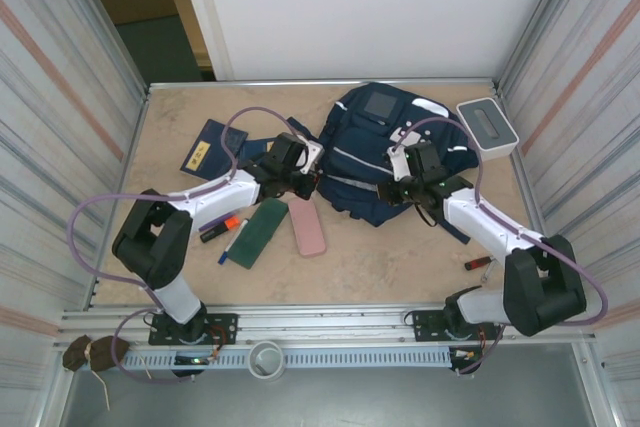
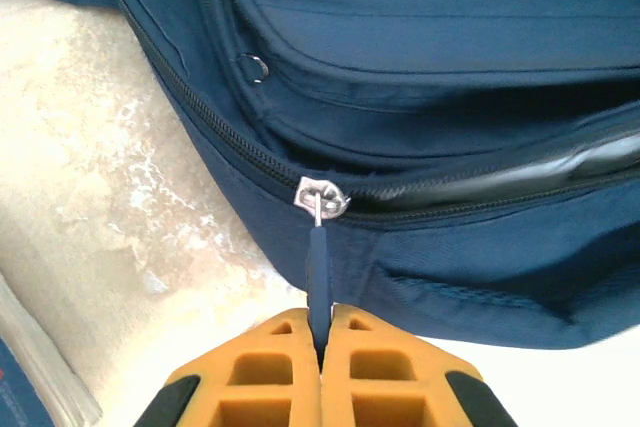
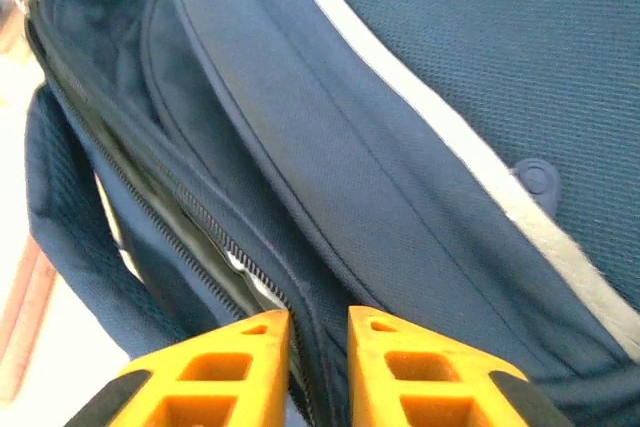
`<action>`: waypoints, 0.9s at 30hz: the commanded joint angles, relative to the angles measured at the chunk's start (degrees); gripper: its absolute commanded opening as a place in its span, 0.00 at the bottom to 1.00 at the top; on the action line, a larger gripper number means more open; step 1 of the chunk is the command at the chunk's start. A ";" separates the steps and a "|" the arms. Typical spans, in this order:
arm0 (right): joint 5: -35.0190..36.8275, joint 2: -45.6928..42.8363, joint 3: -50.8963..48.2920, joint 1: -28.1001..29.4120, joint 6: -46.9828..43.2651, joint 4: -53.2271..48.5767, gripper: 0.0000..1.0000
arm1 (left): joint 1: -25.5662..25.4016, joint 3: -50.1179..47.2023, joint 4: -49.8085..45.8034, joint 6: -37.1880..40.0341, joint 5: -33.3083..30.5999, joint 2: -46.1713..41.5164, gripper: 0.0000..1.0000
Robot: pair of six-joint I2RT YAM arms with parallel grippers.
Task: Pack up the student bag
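The left gripper pulls the pull tab outward along the bag's side edge (image 2: pixel 172 75) and releases it next, since the zipper track runs on past the silver slider (image 2: pixel 322 195).
The student bag (image 1: pixel 385 142), navy with thin white stripes, lies at the back centre of the table. My left gripper (image 1: pixel 303 175) is at its left edge. In the left wrist view that gripper (image 2: pixel 322 332) is shut on the dark zipper pull tab (image 2: pixel 318 262), which hangs from the silver slider (image 2: pixel 322 195). The zipper to the right of the slider gapes a little. My right gripper (image 1: pixel 400 185) is over the bag's near half. In the right wrist view its fingers (image 3: pixel 318 332) stand a narrow gap apart, straddling the fabric beside the open zipper (image 3: pixel 190 217).
A white-grey box (image 1: pixel 487 125) stands at the back right. A navy booklet (image 1: pixel 210 145) lies at the back left. A green case (image 1: pixel 258 232), a pink case (image 1: pixel 307 225) and markers (image 1: pixel 222 228) lie in front of the bag. A small red item (image 1: pixel 478 263) lies near the right arm.
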 commanded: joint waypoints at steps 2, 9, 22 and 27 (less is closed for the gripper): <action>-5.77 -4.79 -0.18 3.12 -1.44 4.19 0.55 | -0.80 -0.52 -0.20 -2.03 7.45 -5.91 0.00; -6.42 2.52 4.23 8.52 -6.17 6.97 0.81 | -2.72 -0.86 -0.13 -4.07 12.42 -9.11 0.00; -4.89 0.76 -0.46 9.31 -5.66 7.83 0.02 | -1.53 -1.04 -4.08 -3.70 -0.57 -9.64 0.00; -7.74 -4.52 -4.19 8.29 -5.13 6.61 0.00 | 2.52 -0.47 -4.05 -4.09 -3.34 -7.33 0.00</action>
